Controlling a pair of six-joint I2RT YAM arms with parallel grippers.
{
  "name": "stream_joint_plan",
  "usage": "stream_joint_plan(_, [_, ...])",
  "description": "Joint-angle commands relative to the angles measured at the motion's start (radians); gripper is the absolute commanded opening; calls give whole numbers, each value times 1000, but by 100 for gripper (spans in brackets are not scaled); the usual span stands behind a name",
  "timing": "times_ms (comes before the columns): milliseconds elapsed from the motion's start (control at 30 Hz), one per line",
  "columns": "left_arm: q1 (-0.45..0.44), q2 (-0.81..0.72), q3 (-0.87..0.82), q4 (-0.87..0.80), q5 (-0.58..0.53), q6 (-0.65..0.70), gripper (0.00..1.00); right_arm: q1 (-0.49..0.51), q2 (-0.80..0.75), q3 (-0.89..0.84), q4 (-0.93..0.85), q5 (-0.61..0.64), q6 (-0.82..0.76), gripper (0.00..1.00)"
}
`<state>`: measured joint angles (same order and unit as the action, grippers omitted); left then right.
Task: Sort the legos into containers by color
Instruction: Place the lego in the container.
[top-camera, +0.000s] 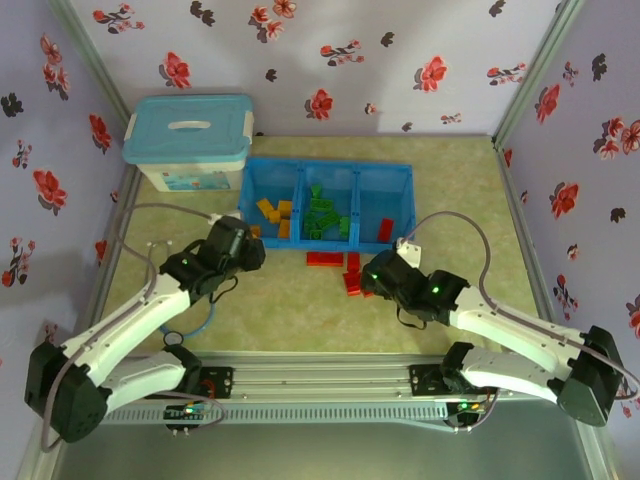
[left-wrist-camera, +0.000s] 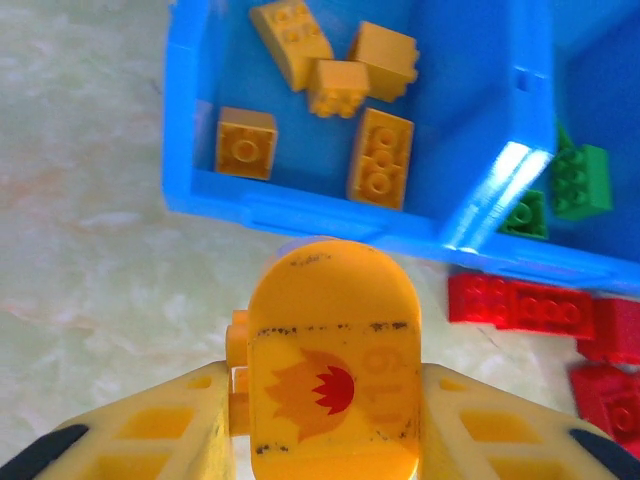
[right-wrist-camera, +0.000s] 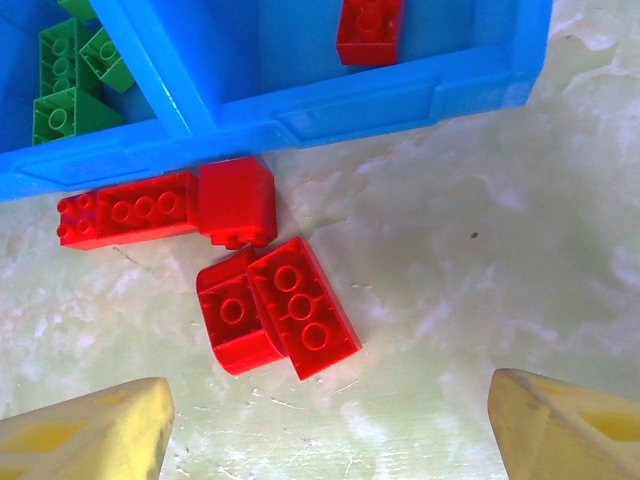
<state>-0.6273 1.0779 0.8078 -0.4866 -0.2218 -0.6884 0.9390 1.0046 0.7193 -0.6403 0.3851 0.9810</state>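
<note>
The left gripper moves outward past the blue tray's near side next, over the container holding orange-yellow legos, and releases the rounded lego, since its color matches.
My left gripper (left-wrist-camera: 330, 400) is shut on a rounded orange-yellow lego (left-wrist-camera: 332, 350) with a flame print, just in front of the blue tray's near wall (left-wrist-camera: 300, 215). Behind that wall, the left container holds several orange-yellow legos (left-wrist-camera: 380, 155). Green legos (top-camera: 322, 215) fill the middle container, and one red lego (right-wrist-camera: 370, 28) lies in the right one. My right gripper (right-wrist-camera: 330, 420) hangs open over bare table, just short of a cluster of red legos (right-wrist-camera: 305, 308) lying before the tray. A long red lego (right-wrist-camera: 130, 208) and a red block (right-wrist-camera: 238, 200) touch the tray wall.
A pale-blue lidded storage box (top-camera: 190, 140) stands at the back left, beside the tray (top-camera: 325, 165). Flowered walls close in the table on three sides. A blue stethoscope (top-camera: 205, 320) lies on the table under the left arm.
</note>
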Motion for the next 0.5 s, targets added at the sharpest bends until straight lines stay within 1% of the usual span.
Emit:
stream_joint_plan(0, [56, 85, 84, 14, 64, 81, 35, 11, 2, -14, 40, -7, 27, 82])
stream_joint_plan(200, [127, 249, 218, 52, 114, 128, 34, 23, -6, -8, 15, -2, 25, 82])
stream_joint_plan(467, [175, 475, 416, 27, 151, 182, 33, 24, -42, -8, -15, 14, 27, 82])
